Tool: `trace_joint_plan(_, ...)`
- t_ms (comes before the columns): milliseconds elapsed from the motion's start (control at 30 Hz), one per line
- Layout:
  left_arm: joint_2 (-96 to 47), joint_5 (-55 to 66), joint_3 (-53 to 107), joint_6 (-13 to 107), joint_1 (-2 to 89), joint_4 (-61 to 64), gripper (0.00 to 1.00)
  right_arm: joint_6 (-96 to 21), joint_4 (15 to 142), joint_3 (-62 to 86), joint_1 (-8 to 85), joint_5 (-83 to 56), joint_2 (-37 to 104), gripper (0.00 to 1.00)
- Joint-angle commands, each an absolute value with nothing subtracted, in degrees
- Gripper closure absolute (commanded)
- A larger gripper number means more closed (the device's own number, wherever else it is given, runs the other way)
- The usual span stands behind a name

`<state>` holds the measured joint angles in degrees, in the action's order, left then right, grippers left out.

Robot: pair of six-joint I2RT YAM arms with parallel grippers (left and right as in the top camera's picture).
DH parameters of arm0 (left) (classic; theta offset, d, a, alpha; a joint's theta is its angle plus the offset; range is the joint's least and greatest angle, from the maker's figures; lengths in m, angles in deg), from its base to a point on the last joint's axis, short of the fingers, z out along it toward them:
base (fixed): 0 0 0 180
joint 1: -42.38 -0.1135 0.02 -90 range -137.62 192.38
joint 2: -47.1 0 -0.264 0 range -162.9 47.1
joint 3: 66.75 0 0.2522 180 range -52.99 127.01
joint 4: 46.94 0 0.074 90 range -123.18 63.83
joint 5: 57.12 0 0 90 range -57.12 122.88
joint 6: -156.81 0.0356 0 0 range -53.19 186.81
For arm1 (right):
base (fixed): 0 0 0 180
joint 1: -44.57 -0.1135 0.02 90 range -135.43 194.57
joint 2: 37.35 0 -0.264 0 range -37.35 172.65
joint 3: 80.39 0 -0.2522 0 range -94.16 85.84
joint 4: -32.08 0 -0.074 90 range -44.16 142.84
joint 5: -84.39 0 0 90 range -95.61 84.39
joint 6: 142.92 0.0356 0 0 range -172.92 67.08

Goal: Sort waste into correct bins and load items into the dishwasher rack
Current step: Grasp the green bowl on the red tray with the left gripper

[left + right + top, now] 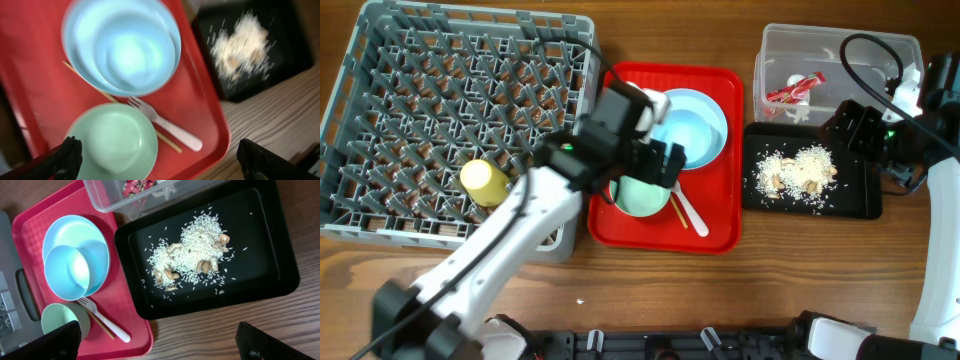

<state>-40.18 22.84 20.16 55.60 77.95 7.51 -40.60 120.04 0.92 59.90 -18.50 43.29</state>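
My left gripper comes down onto the green bowl's rim beside the chopsticks next, one finger inside and one outside, since the empty bowl leaves that rim open.
The grey dishwasher rack (450,110) at left holds a yellow cup (485,180). On the red tray, a pale bluish-white bowl (132,52) sits in a plate (75,45). A pale green bowl (112,140), a white fork (170,127) and chopsticks (167,141) lie in front of them. My left gripper (160,167) is open and empty, hovering over the green bowl (642,197). The clear tub (780,55) holds the red-and-white wrapper (795,88). The black tray (270,255) holds rice scraps (192,255). My right gripper (160,347) is open and empty above the black tray's right side (860,200).
The red serving tray (720,225) lies between the rack and the bins. Bare wooden table (225,330) runs along the front. The right arm's cable (865,55) loops over the clear tub.
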Motion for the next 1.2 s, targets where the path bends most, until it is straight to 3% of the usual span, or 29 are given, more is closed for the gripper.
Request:
trace_joint_plan(0, -47.7, 27.5, 20.4, 55.7, 83.0, 7.8, 0.05, -40.9, 120.1, 0.1, 60.0, -19.8, 42.4, 0.0)
trace_joint_plan(500, -64.2, 28.5, 20.4, 55.7, 86.9, 8.0, 0.43, -41.0, 120.5, 0.1, 60.0, -19.8, 42.4, 0.0)
trace_joint_plan(600, -64.5, 28.5, 20.4, 55.7, 86.9, 8.4, 0.7, -41.0, 120.7, 0.1, 60.0, -19.8, 42.4, 0.0)
trace_joint_plan(733, -64.5, 28.5, 20.4, 55.7, 86.9, 9.0, 0.87, -41.0, 120.8, 0.1, 60.0, -19.8, 42.4, 0.0)
trace_joint_plan(867, -64.5, 28.5, 20.4, 55.7, 86.9, 9.7, 0.96, -41.0, 121.0, 0.1, 60.0, -19.8, 42.4, 0.0)
trace_joint_plan(1167, -59.2, 28.5, 21.0, 55.7, 86.9, 11.4, 0.96, -41.0, 121.4, 0.1, 60.0, -19.8, 42.4, 0.0)
